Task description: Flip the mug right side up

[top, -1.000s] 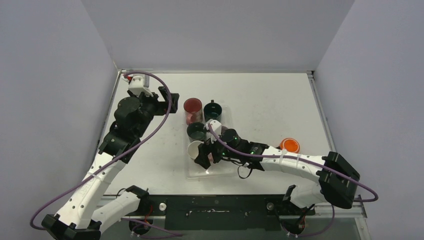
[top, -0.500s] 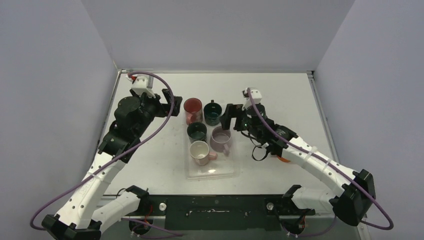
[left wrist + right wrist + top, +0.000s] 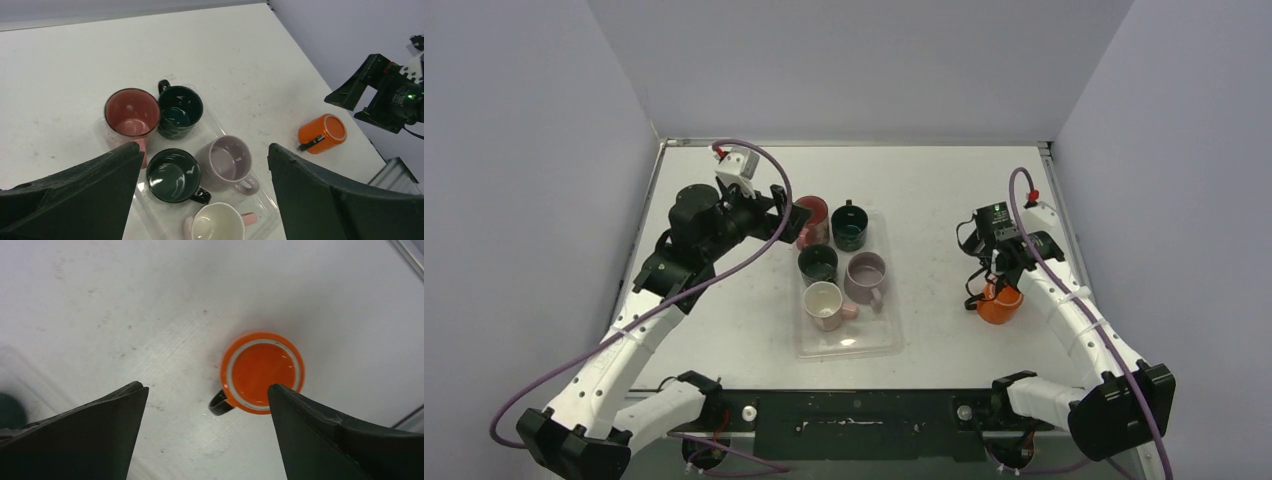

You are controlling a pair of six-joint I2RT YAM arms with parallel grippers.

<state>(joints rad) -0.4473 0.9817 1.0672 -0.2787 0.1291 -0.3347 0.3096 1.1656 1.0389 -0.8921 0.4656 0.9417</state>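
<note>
The orange mug's black handle (image 3: 971, 303) (image 3: 311, 143) lies below my left gripper, to its right in the top view, so next the gripper moves across the tray and down onto it.
An orange mug (image 3: 999, 305) with a black handle stands upside down on the table at the right. Its base faces up in the right wrist view (image 3: 262, 371), and it also shows in the left wrist view (image 3: 322, 133). My right gripper (image 3: 992, 272) hangs just above it, open and empty (image 3: 206, 386), with the mug by the right finger. My left gripper (image 3: 789, 212) is open and empty (image 3: 204, 146), above the mugs on the tray.
A clear plastic tray (image 3: 849, 345) in the middle holds several upright mugs: red (image 3: 812, 215), dark green (image 3: 849, 225), purple (image 3: 865, 275) and white (image 3: 823, 303). The table's right edge is close beyond the orange mug.
My right arm has swung from the tray to the right and now hangs over the orange mug. My left gripper has shifted right, towards the red mug.
</note>
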